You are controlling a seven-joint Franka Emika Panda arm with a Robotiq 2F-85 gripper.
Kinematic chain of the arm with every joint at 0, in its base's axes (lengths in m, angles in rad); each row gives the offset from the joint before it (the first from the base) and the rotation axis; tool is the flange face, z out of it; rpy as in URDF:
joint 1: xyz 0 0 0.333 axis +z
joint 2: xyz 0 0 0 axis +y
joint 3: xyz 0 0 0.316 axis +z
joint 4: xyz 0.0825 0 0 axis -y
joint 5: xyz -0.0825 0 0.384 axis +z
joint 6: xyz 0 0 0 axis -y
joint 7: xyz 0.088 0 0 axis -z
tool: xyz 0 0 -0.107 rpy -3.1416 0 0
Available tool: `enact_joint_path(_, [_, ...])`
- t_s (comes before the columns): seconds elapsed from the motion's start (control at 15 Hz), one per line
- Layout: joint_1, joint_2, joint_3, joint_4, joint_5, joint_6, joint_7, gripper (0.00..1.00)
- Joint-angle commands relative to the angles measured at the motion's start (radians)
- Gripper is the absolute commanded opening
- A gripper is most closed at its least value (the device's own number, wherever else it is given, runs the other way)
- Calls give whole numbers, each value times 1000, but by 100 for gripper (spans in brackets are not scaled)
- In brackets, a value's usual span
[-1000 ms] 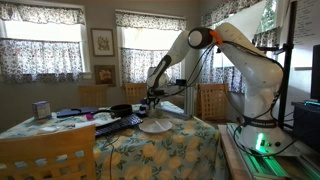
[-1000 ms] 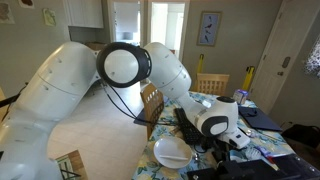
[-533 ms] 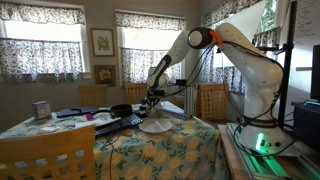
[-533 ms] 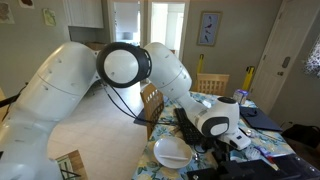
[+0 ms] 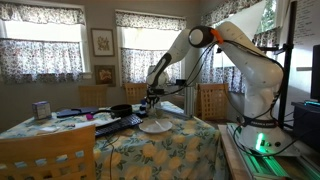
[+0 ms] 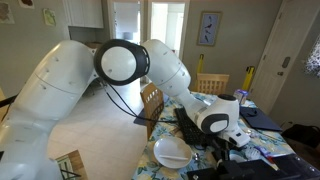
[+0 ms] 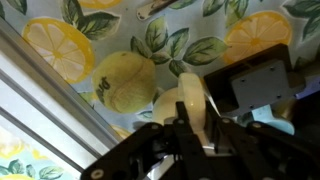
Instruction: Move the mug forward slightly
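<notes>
The gripper draws the mug (image 7: 190, 98) back toward my base next, onto the tablecloth beside the round white plate, since that spot is clear of dark items.
In the wrist view the pale tan-whitish mug (image 7: 190, 98) stands on the lemon-print tablecloth. My gripper (image 7: 198, 126) has its two black fingers (image 7: 183, 122) closed on the mug's wall, one on each side. In an exterior view the gripper (image 5: 152, 98) is low over the table, just behind the round white plate (image 5: 155, 126). In an exterior view the gripper (image 6: 236, 140) is to the right of the plate (image 6: 170, 152). The mug is too small or too hidden by the gripper to make out in both exterior views.
A white-and-purple box (image 5: 41, 110) stands at the table's left side. Dark flat items (image 5: 118, 115) lie mid-table near the gripper. Wooden chairs (image 5: 213, 102) ring the table. A silver metal bar (image 7: 50, 110) runs diagonally just left of the mug.
</notes>
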State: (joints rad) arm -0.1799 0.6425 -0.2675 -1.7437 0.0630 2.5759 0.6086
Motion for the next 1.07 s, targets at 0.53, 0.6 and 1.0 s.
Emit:
enact_joint_path(0.53, [7,-336,26,-309,-27,-11,-320,5])
enact_joint_path(0.6, [5,-367,32,-346,-28,-20,-356,5])
enact_joint_path(1.0, [8,-509,29,-535,-100,-45,-507,5])
